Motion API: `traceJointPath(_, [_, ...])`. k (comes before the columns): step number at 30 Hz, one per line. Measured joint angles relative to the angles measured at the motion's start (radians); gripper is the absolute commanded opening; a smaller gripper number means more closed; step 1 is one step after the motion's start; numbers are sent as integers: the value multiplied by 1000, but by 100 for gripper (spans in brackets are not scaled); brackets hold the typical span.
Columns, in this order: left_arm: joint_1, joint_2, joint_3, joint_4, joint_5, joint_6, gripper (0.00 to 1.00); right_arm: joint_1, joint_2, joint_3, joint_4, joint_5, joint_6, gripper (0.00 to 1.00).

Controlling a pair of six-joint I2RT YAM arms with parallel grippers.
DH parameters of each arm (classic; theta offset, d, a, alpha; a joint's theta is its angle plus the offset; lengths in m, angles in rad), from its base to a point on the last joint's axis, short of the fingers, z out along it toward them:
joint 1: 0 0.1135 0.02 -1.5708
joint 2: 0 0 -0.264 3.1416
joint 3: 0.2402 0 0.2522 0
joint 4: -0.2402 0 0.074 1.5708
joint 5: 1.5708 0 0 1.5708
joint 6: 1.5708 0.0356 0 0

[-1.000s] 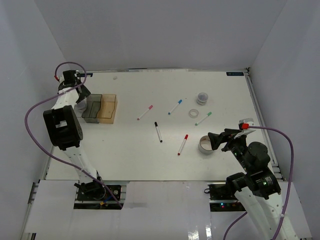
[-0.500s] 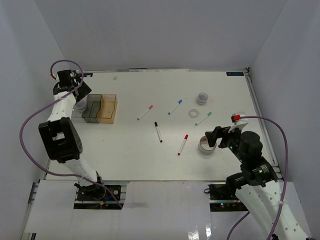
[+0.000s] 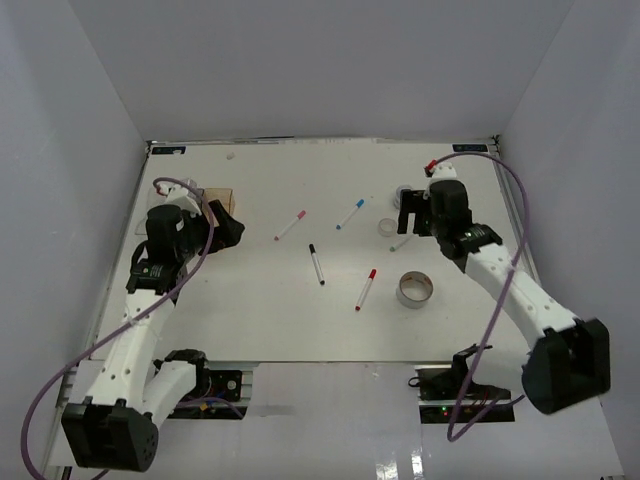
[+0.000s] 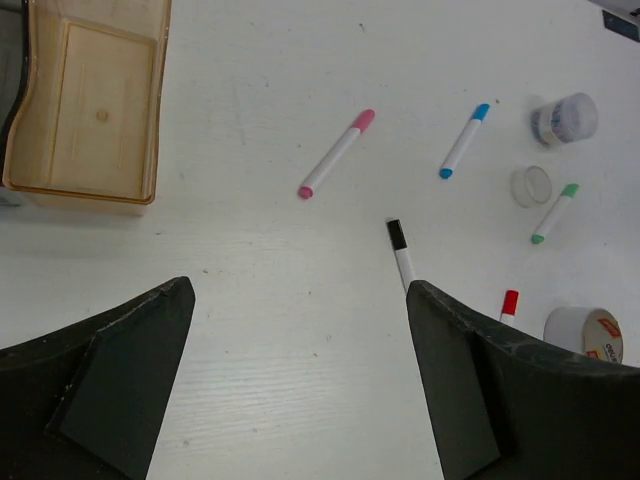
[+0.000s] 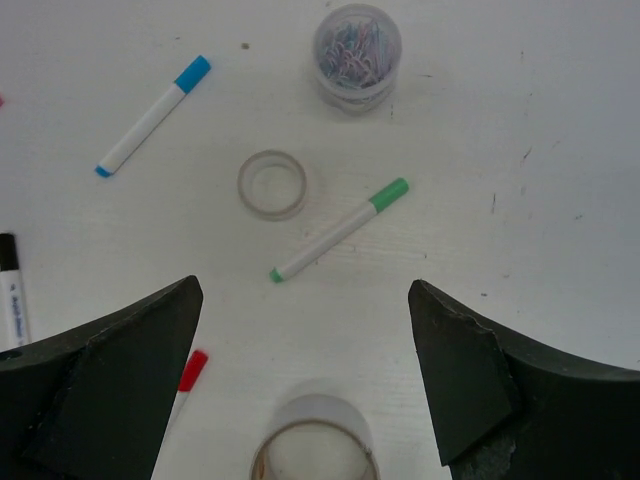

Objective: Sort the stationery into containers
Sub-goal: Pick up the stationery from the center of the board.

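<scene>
My right gripper will next move outward past the green marker [image 5: 339,229], then down around the sides of the clear jar of paper clips.
Five markers lie mid-table: pink [image 3: 291,225], blue [image 3: 350,213], black [image 3: 316,263], red [image 3: 366,289] and green [image 3: 405,240]. A large whitish tape roll [image 3: 414,289] lies right of the red marker. A small translucent tape roll [image 5: 271,184] and a clear jar of paper clips [image 5: 357,55] lie beyond the green marker [image 5: 339,229]. My right gripper [image 3: 410,212] hovers open and empty over them. My left gripper [image 3: 232,232] is open and empty beside the amber bin [image 4: 85,110]. The grey bin [image 4: 8,90] shows only at the edge. The clear bin is hidden.
White walls enclose the table on the left, back and right. The left arm covers most of the bins in the top view. Bare white table lies between the amber bin and the pink marker [image 4: 337,153].
The left arm swung from the back-left corner forward and right over the bins. The right arm reached from the near right towards the back, over the jar and small tape roll.
</scene>
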Motion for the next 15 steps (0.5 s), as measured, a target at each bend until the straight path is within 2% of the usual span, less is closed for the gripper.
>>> traceJointPath(3, [-23,-121,-73,23,15,3,98,-19,235,113,22,13,-28,90])
traceJointPath(6, [-65,-163,-127,49,8,15,98,-43,422,229,33,15,-51,90])
traceJointPath(11, [-91,-136,-190,36,-8,24,98,-84,658,433,57,14,-76,90])
traceJointPath(15, [-103,-124,-191,24,-27,24,98,-100,783,549,73,10,-93,90])
